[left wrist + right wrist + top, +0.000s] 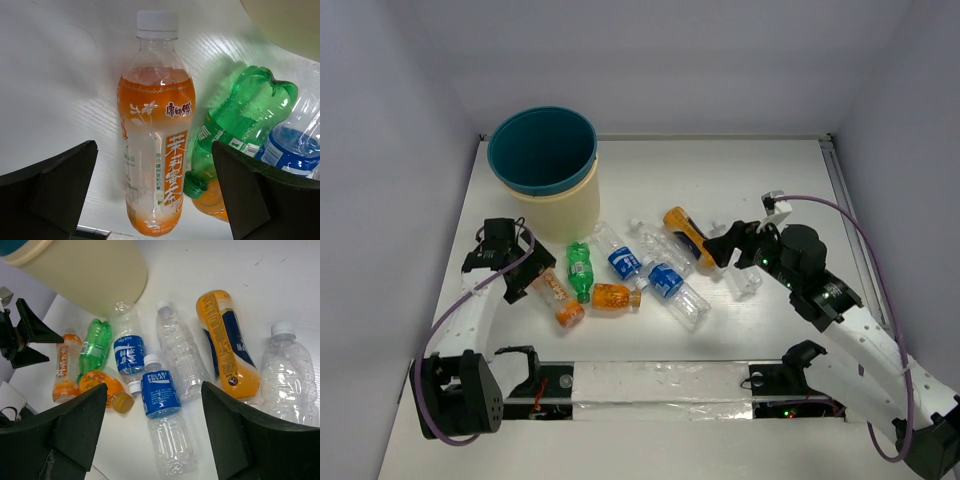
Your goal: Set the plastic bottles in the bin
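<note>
The open fingers of the left gripper are still above the two sides of the orange tea bottle, so the gripper needs to lower over the bottle next and close around the upper part of its label.
The bin stands at the back left, teal inside with a cream wall; it also shows in the right wrist view. Several plastic bottles lie in front of it. They include an orange tea bottle, a green one, a small orange one, blue-labelled clear ones, an orange-and-navy one and a plain clear one. My left gripper is open, its jaws astride the orange tea bottle. My right gripper is open and empty above the blue-labelled bottle.
White walls enclose the table on the left, back and right. A taped strip runs along the near edge between the arm bases. A purple cable loops beside the right arm.
</note>
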`<state>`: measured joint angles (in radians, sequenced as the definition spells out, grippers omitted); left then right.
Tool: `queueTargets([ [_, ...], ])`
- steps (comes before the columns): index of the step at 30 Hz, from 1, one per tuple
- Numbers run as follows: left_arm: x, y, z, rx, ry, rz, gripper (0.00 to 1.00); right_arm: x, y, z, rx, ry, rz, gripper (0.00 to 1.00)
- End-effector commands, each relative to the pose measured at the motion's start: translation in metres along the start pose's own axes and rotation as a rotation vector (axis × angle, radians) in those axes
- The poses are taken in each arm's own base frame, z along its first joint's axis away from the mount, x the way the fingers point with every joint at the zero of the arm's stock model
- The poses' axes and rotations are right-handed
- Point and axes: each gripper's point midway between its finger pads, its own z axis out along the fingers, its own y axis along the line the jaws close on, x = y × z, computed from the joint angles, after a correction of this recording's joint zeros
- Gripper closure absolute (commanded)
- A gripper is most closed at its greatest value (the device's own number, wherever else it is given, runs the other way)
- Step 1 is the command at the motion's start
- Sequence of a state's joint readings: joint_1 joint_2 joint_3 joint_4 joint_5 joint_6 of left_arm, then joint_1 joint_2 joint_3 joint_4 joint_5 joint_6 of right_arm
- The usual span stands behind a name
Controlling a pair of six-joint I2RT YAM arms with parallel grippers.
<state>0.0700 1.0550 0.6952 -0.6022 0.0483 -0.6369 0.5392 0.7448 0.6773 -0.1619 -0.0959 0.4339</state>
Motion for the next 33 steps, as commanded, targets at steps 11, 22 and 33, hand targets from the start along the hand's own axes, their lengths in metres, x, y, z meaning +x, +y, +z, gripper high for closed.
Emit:
queueTargets([
  [11,0.01,-0.004,0.036,-0.055,0.042,0.003,0.07,-0.006,-0.003,0.016,0.02,-0.033,-0.01,0.14],
  [22,0.016,0.001,0.054,-0.1,0.036,0.015,0.33,0.006,-0.032,0.036,0.166,0.017,0.021,0.09],
  [33,0.023,-0.027,0.027,0.013,0.007,0.092,0.57,0.02,-0.121,0.062,0.455,0.175,0.02,0.1],
])
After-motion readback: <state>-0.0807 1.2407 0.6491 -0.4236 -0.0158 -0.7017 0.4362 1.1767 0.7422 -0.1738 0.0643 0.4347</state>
